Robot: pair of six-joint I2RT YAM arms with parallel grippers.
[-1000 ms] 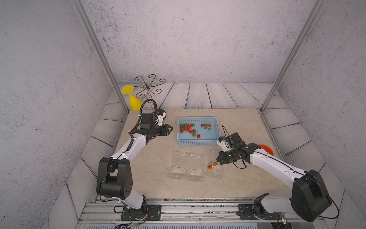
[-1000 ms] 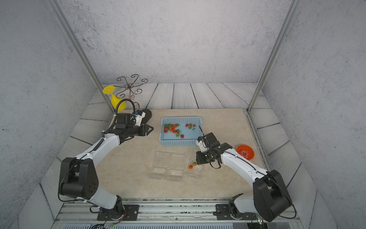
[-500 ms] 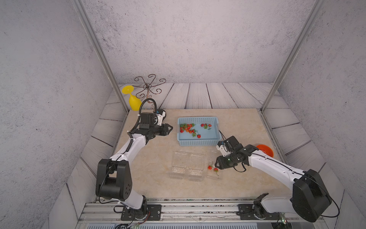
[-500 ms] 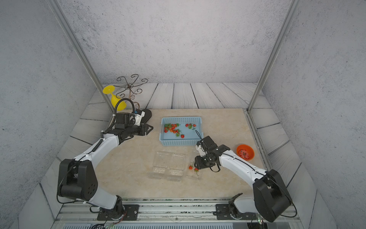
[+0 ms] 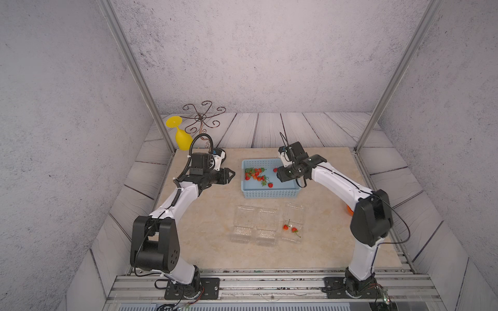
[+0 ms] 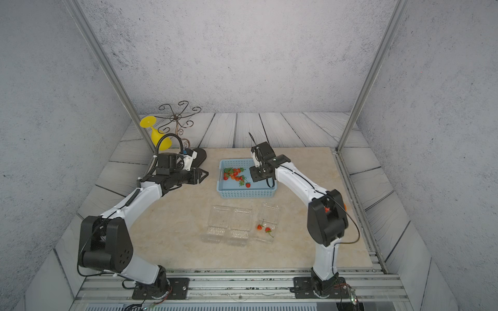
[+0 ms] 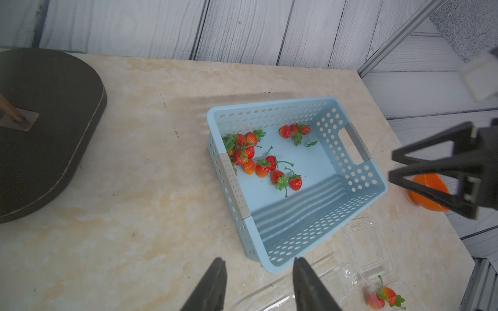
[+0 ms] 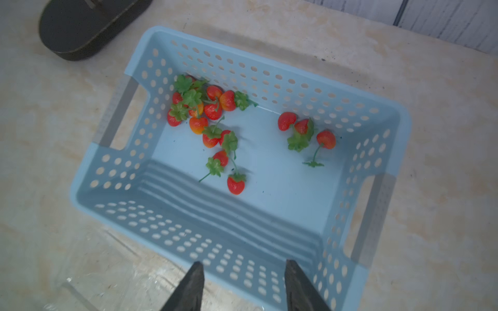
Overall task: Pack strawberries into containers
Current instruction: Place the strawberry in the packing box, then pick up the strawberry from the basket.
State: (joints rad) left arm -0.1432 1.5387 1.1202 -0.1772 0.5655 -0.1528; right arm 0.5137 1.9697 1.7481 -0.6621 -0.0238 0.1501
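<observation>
My right gripper should next move toward the larger strawberry cluster and down onto the thin stem at the cluster's near end [image 8: 235, 159], as a stem sticks out over bare basket bottom.
Several strawberries [image 5: 256, 175] [image 6: 234, 173] [image 7: 262, 167] [image 8: 213, 107] lie in a light blue basket [image 5: 269, 194] [image 8: 242, 70]. Three clear containers stand open in a row in front of it: left [image 5: 244, 223], middle [image 5: 266, 224], right [image 5: 295, 212]. Only the right one holds fruit, two strawberries [image 5: 290, 228] [image 6: 264, 228] [image 7: 382, 296]. My right gripper [image 5: 278, 176] [image 6: 252, 175] [image 8: 244, 265] hangs open over the basket's right part, nothing between its fingers. My left gripper [image 5: 233, 174] [image 6: 206, 174] [image 7: 258, 262] is open above the table just left of the basket.
An orange bowl [image 7: 428, 188] [image 5: 349, 210] sits at the table's right edge, mostly hidden behind my right arm in both top views. A wire stand [image 5: 202, 118] on a dark base [image 7: 40, 121] [image 8: 89, 27] and a yellow goblet [image 5: 180, 137] are at the back left.
My right gripper opened over the right container, left a second strawberry there, and rose back to above the basket. The left arm has not moved.
</observation>
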